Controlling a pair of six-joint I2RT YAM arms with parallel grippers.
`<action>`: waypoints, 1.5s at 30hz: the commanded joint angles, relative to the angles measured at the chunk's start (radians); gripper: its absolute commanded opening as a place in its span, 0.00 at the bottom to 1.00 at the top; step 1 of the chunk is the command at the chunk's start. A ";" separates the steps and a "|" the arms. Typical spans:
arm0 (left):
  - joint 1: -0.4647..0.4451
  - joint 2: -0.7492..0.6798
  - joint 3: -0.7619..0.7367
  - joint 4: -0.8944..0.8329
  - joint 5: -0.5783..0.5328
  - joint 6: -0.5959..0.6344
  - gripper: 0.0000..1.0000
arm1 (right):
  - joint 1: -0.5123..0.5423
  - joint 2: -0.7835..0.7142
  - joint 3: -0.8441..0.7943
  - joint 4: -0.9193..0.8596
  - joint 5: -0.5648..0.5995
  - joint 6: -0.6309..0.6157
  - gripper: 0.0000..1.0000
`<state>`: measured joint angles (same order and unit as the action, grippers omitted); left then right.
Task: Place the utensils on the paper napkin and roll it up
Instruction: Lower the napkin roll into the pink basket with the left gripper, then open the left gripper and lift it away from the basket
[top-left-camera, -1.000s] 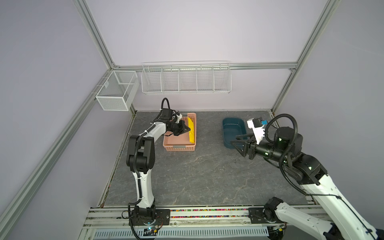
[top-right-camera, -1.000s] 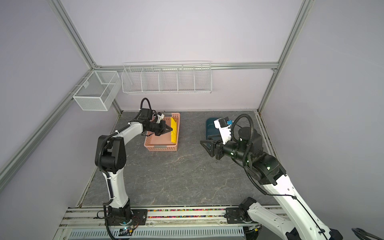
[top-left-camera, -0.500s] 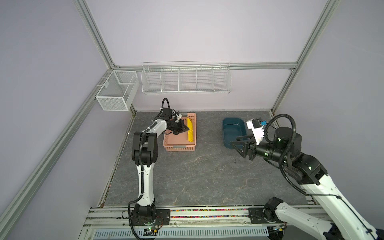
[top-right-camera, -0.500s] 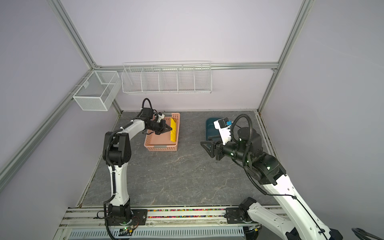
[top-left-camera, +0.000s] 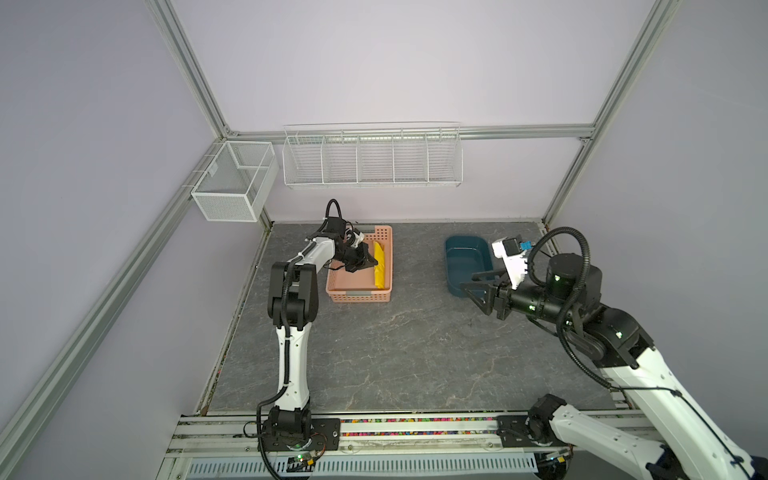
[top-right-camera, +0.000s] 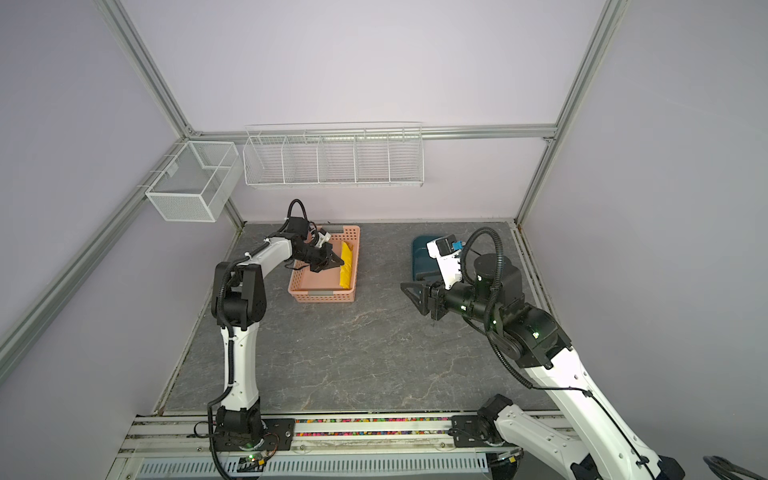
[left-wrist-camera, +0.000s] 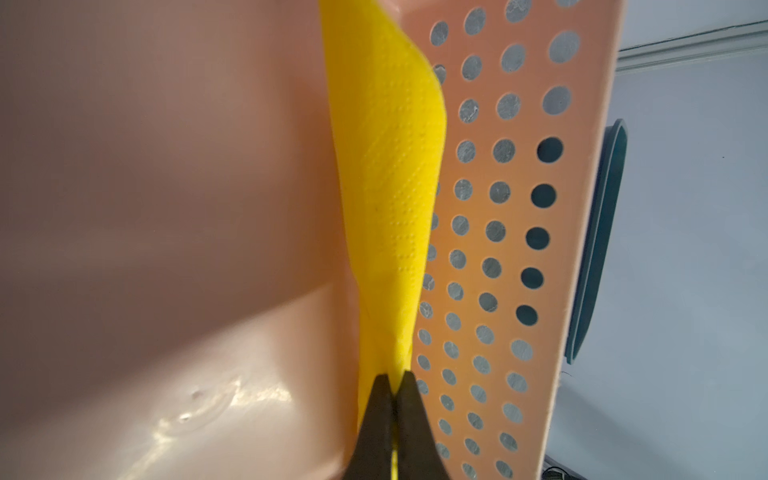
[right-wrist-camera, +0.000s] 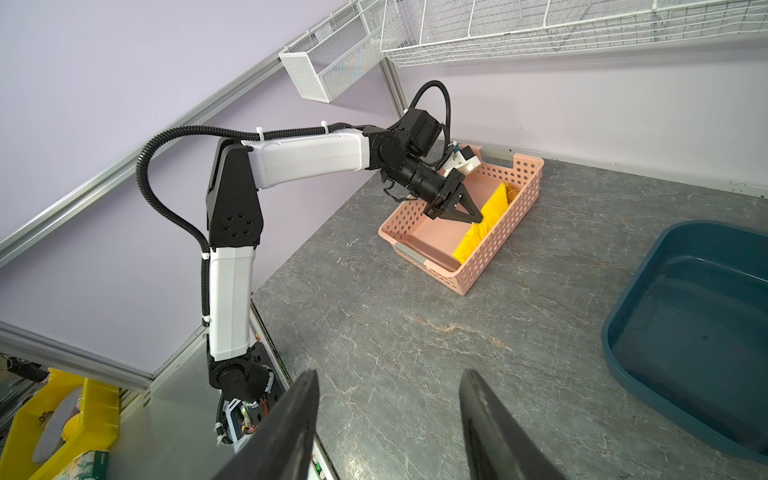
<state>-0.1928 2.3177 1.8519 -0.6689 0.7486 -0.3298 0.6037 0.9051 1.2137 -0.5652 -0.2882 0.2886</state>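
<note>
My left gripper holds the napkin's edge above the basket's bottom and needs to move down and let go of it there, because the napkin is already inside the basket's sides.
The paper napkin (top-left-camera: 378, 270) (top-right-camera: 345, 270) is a bright yellow sheet standing folded against the right inner wall of a pink perforated basket (top-left-camera: 359, 296) (top-right-camera: 322, 296). My left gripper (top-left-camera: 376, 264) (top-right-camera: 343, 264) reaches into the basket and is shut on the napkin's edge. In the left wrist view the black tips (left-wrist-camera: 392, 376) pinch the embossed yellow paper (left-wrist-camera: 390, 166). The right wrist view shows the same grip (right-wrist-camera: 480, 218) on the napkin (right-wrist-camera: 486, 224). My right gripper (top-left-camera: 467, 280) (top-right-camera: 409, 291) (right-wrist-camera: 390, 374) hovers open and empty over the table. The utensils are out of view.
A dark teal tub (top-left-camera: 451, 266) (top-right-camera: 419, 257) (right-wrist-camera: 623, 332) stands at the back right, just behind my right gripper. White wire baskets (top-left-camera: 372, 158) hang on the back wall and one (top-left-camera: 232, 187) at the left corner. Grey marble tabletop (top-left-camera: 395, 345) lies between the arms.
The left arm's elbow has risen and drawn closer to the basket, while its gripper stays shut on the napkin. The right arm has hardly moved.
</note>
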 joint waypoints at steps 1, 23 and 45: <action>-0.001 0.037 0.039 -0.055 -0.034 0.044 0.00 | -0.006 0.005 0.025 -0.002 0.003 0.004 0.58; 0.000 0.050 0.051 -0.124 -0.164 0.085 0.08 | -0.005 0.014 0.030 0.008 -0.014 0.011 0.58; 0.018 -0.122 0.072 -0.122 -0.181 0.045 0.30 | -0.013 0.058 0.050 -0.019 0.059 -0.008 0.60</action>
<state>-0.1833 2.2604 1.8877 -0.7765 0.5797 -0.2817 0.5999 0.9565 1.2400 -0.5713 -0.2569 0.2913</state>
